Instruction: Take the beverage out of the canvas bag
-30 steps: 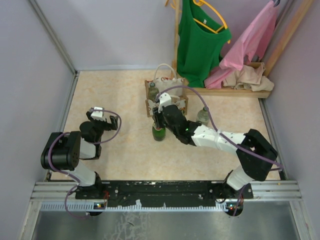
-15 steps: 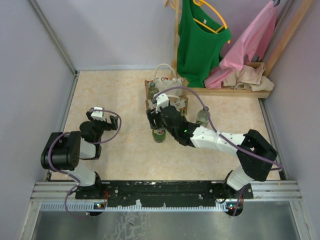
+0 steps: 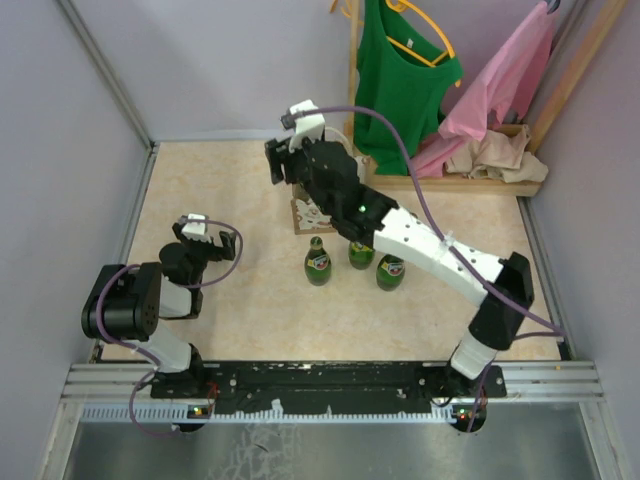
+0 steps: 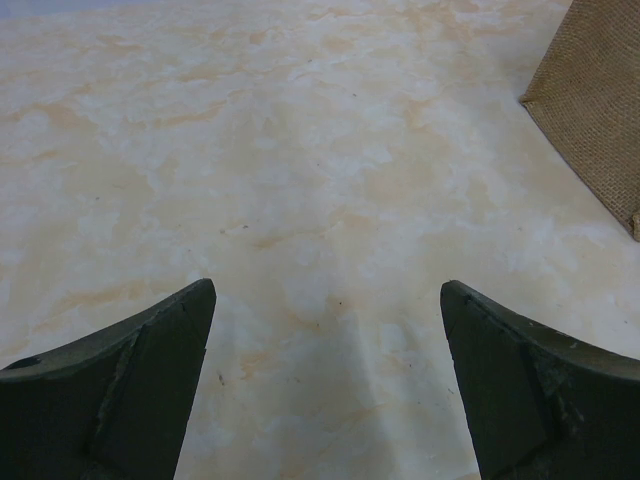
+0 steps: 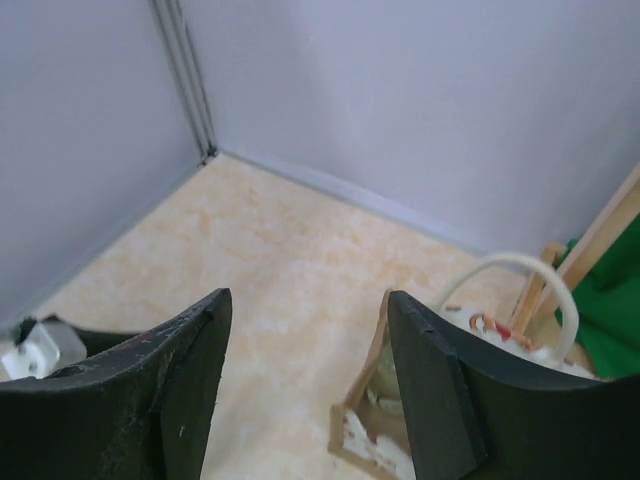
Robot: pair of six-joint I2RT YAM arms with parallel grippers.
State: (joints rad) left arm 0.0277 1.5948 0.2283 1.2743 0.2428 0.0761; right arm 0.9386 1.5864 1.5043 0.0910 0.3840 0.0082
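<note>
My right gripper tilts down and lowers onto the pale, glassy thing inside the bag (image 5: pixel 385 380) next, because its open fingers still hang above the bag's rim.
The canvas bag (image 3: pixel 306 214) stands mid-floor, mostly hidden under my right arm; its tan rim (image 5: pixel 372 400) and a white handle (image 5: pixel 520 268) show in the right wrist view, with something pale and glassy (image 5: pixel 388 378) inside. Three green beverage bottles (image 3: pixel 318 262) (image 3: pixel 360 254) (image 3: pixel 390 271) stand upright on the floor in front of the bag. My right gripper (image 3: pixel 283 164) (image 5: pixel 305 300) hangs open and empty, raised above the bag's far left side. Low at the left, my left gripper (image 3: pixel 197 229) (image 4: pixel 327 290) is open over bare floor, and the bag's burlap corner (image 4: pixel 592 100) lies to its right.
A wooden rack (image 3: pixel 470 182) at the back right carries a green shirt (image 3: pixel 400 80) and pink clothes (image 3: pixel 500 90). Grey walls close in the floor on the left, back and right. The arm bases sit on the black rail (image 3: pixel 320 378) at the near edge.
My right gripper opened and let go of the left bottle, which now stands beside the other two. The arm rose and swung back over the bag, uncovering the other two bottles. The left arm stayed still.
</note>
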